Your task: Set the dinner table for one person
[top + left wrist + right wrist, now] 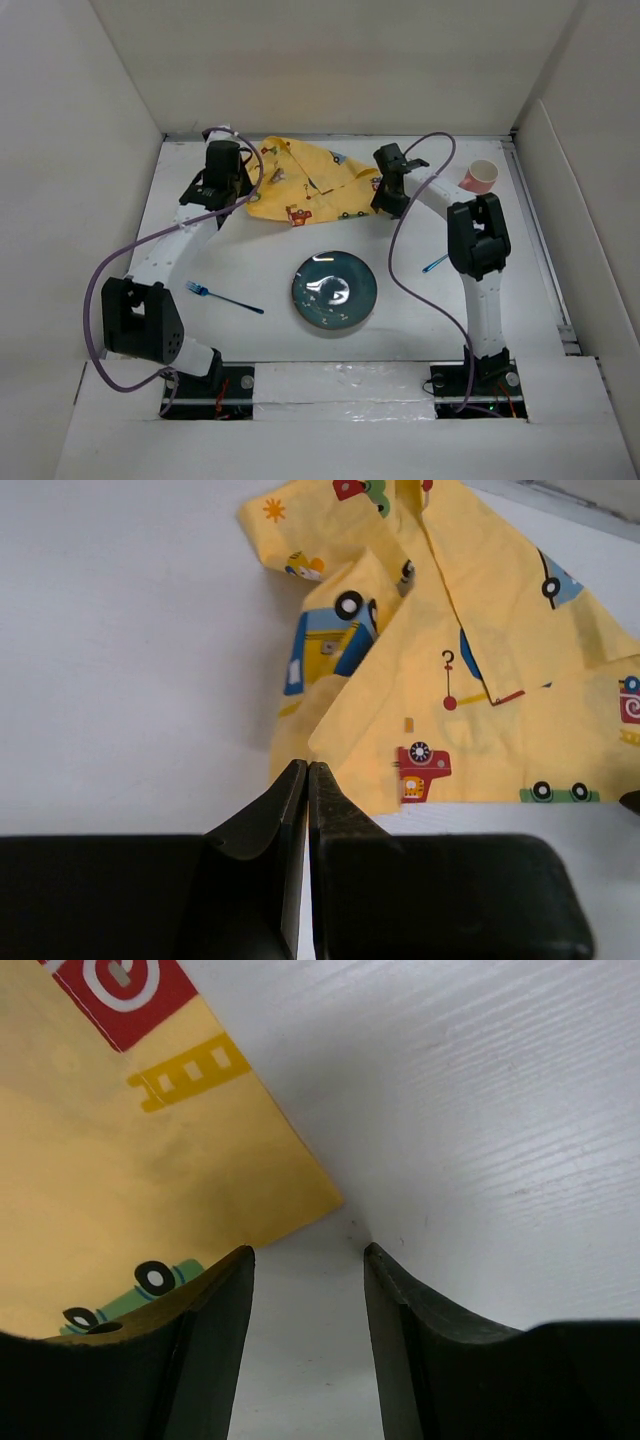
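The placemat's near corner lies just outward of my open fingers. It comes between the fingers next, as my right gripper moves slightly outward and closes on it.
The yellow placemat [305, 190] printed with cartoon cars lies crumpled and folded at the back of the white dinner table [250, 250]. My left gripper [226, 196] is at its left edge. In the left wrist view the jaws [307, 767] are shut, with their tips pinching the near edge of the placemat [450, 680]. My right gripper [386, 204] is at the placemat's right corner. In the right wrist view it [308, 1250] is open and low over bare table [480, 1110]. Its left finger [215, 1310] overlaps the placemat's edge [150, 1180].
A dark teal plate [334, 290] sits at the table's middle front. A blue fork [222, 297] lies to its left. Another blue utensil [435, 264] lies partly under the right arm. A pink cup [480, 177] stands at the back right. White walls enclose the table.
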Robot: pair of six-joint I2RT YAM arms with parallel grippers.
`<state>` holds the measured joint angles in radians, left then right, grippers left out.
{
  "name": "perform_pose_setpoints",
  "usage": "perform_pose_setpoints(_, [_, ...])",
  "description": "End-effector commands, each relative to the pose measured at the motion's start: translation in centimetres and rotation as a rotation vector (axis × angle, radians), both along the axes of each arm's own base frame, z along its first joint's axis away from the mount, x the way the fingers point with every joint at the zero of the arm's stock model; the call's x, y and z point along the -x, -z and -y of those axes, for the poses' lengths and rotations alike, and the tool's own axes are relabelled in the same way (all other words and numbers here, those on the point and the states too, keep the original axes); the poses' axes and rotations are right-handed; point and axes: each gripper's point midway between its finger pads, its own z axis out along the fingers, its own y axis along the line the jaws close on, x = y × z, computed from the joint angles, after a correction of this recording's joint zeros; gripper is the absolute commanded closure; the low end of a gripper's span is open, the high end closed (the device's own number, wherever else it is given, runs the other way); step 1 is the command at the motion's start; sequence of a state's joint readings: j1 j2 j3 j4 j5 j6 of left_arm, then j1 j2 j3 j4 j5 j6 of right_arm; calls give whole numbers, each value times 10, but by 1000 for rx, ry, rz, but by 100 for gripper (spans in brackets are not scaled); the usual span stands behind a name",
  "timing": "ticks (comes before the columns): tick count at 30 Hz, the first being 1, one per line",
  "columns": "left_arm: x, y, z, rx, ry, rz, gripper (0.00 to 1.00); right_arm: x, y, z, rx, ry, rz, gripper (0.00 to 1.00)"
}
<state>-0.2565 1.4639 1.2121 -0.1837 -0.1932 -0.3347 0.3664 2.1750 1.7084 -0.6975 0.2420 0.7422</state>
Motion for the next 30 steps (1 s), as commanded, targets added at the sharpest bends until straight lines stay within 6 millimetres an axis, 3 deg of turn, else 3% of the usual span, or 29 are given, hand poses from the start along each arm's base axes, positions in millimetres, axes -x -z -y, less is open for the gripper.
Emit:
perform_pose_setpoints(1, [3, -32, 2, 14, -2, 77, 100, -8, 7, 1, 16, 50, -29, 48])
perform_pose_setpoints(5, [4, -44, -12, -37, -56, 92, 100, -16, 10, -4, 1, 49, -22, 48])
perform_pose_setpoints(8, [7, -53, -22, -74, -91, 98, 100, -15, 24, -2, -29, 71, -78, 55])
perform_pose_setpoints(9, [8, -54, -24, -80, -95, 97, 100, -13, 28, -3, -37, 73, -90, 67])
perform_pose_setpoints(10, [7, -59, -25, -82, -100, 107, 100, -12, 33, 2, -40, 90, -99, 71])
perform_pose_setpoints(11, [8, -63, -26, -82, -106, 116, 100, -15, 27, 2, -52, 110, -65, 90])
perform_pose_setpoints(14, [5, -67, -24, -77, -97, 123, 100, -18, 20, 3, -63, 129, -23, 99])
perform_pose_setpoints(17, [-2, -78, -20, -66, -83, 145, 100, -25, 5, 5, -44, 138, 49, 100])
perform_pose_setpoints(20, [-13, -107, -11, -39, -57, 193, 100, -33, -54, 10, -16, 114, 189, 100])
perform_pose_setpoints(21, [-20, -132, -8, -25, -55, 233, 100, -29, -96, 9, -31, 96, 268, 100])
perform_pose_setpoints(23, [-24, -168, -7, -15, -49, 291, 100, -27, -147, 15, -28, 63, 376, 100])
perform_pose_setpoints(24, [-25, -203, -8, -8, -52, 348, 100, -23, -174, 16, -38, 49, 429, 100])
perform_pose_setpoints(25, [-25, -221, -14, -33, -70, 378, 100, -12, -225, 17, -66, 29, 529, 100])
perform_pose_setpoints(27, [-20, -249, -27, -72, -120, 410, 100, 2, -272, 25, -66, 6, 617, 100])
perform_pose_setpoints(28, [-16, -282, -43, -74, -172, 476, 100, 19, -311, 27, -82, 2, 694, 100])
perform_pose_setpoints(30, [-8, -310, -56, -38, -182, 533, 100, 36, -343, 33, -87, 0, 758, 100])
